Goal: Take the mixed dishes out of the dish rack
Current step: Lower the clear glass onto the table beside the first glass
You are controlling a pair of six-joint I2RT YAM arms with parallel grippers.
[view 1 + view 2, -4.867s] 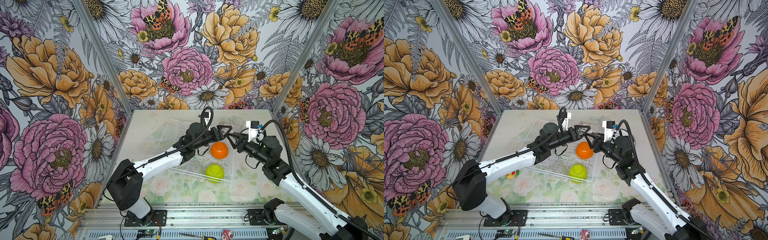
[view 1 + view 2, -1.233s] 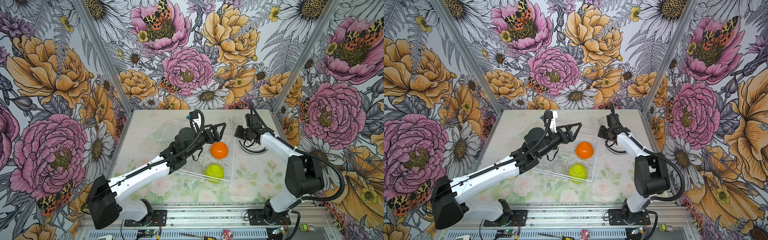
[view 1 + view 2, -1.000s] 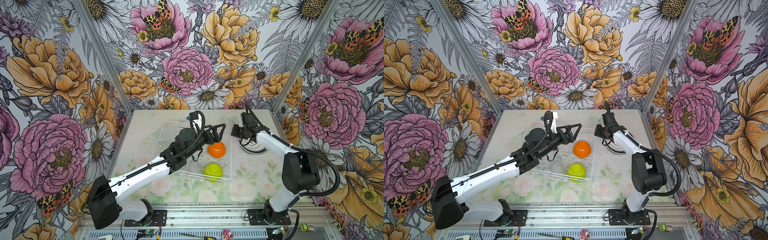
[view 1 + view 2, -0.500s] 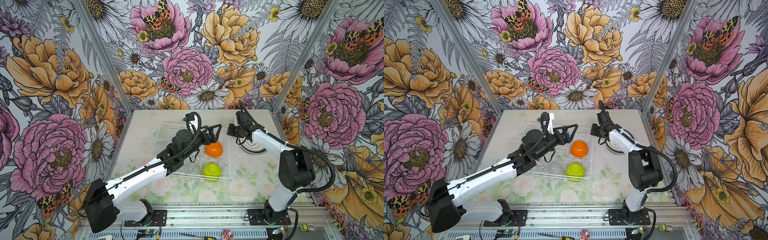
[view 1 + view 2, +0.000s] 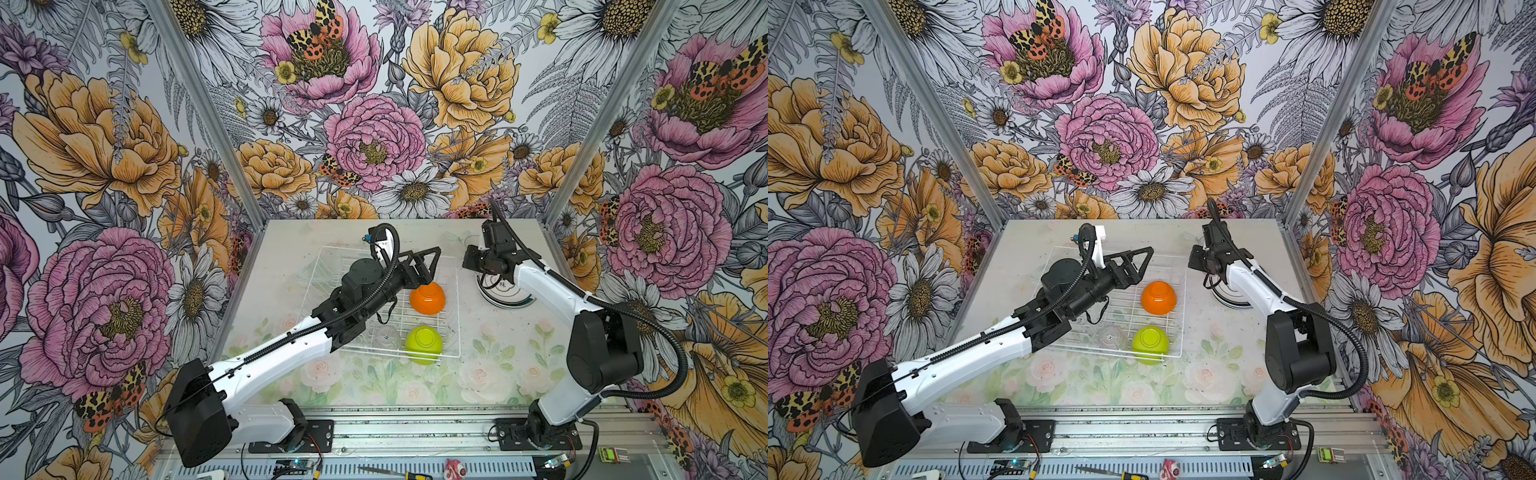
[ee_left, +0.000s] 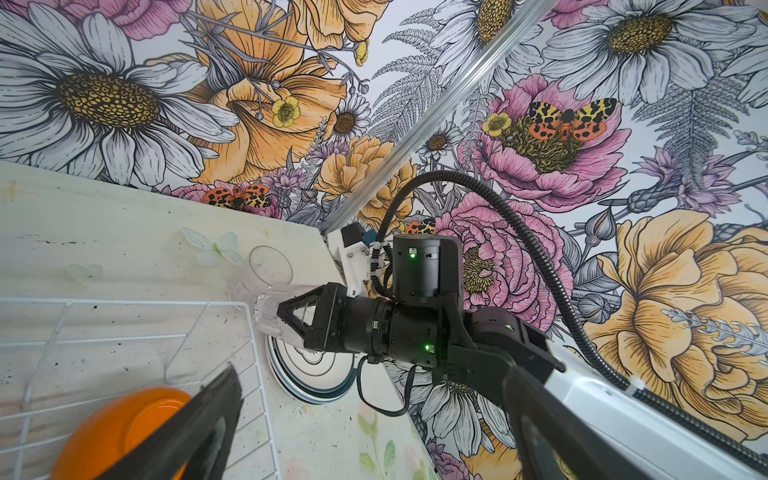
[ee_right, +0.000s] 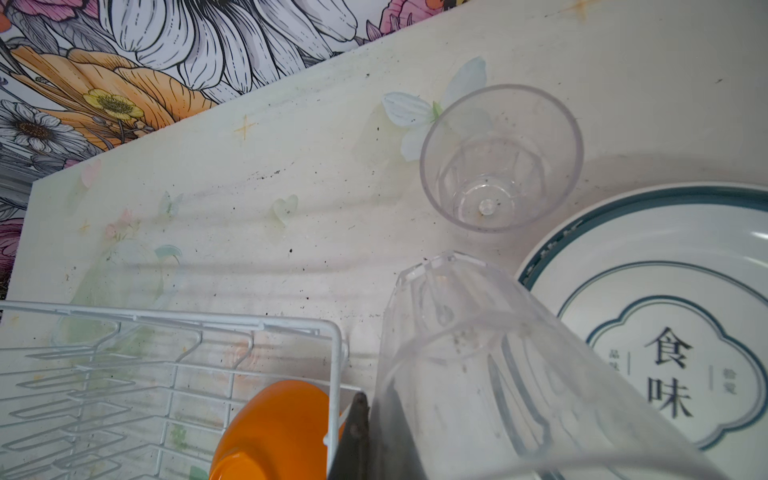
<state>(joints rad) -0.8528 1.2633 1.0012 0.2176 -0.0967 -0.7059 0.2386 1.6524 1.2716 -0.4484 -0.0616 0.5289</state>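
Note:
I will next lower my right gripper toward the tabletop between rack (image 5: 457, 320) and plates and let go of the clear cup's side there, because that part of the tabletop is empty.
The white wire dish rack (image 5: 457, 320) (image 5: 1182, 320) holds an upturned orange bowl (image 5: 427, 298) (image 5: 1158, 297), an upturned lime-green bowl (image 5: 423, 344) (image 5: 1149, 344) and a clear cup (image 5: 386, 334) (image 5: 1111, 336). My left gripper (image 5: 428, 266) (image 5: 1144, 262) hovers open just above the orange bowl (image 6: 108, 432), nothing between its fingers (image 6: 199, 424). My right gripper (image 5: 471, 259) (image 5: 1194, 255) (image 6: 291, 316) is shut on a tilted clear cup (image 7: 478, 374) (image 6: 268, 318) just outside the rack's far right corner. White dark-rimmed plates (image 5: 505, 293) (image 7: 665, 332) lie stacked on the table beside it.
A second clear cup (image 7: 498, 166) (image 6: 266, 266) stands upright on the table behind the held one, near the back wall. The rack's plate prongs (image 7: 124, 374) stand bare. Flowered walls close in the table on three sides.
The right gripper has shifted slightly left, still closed on the clear cup. The left gripper and the rack with its bowls have drifted slightly left.

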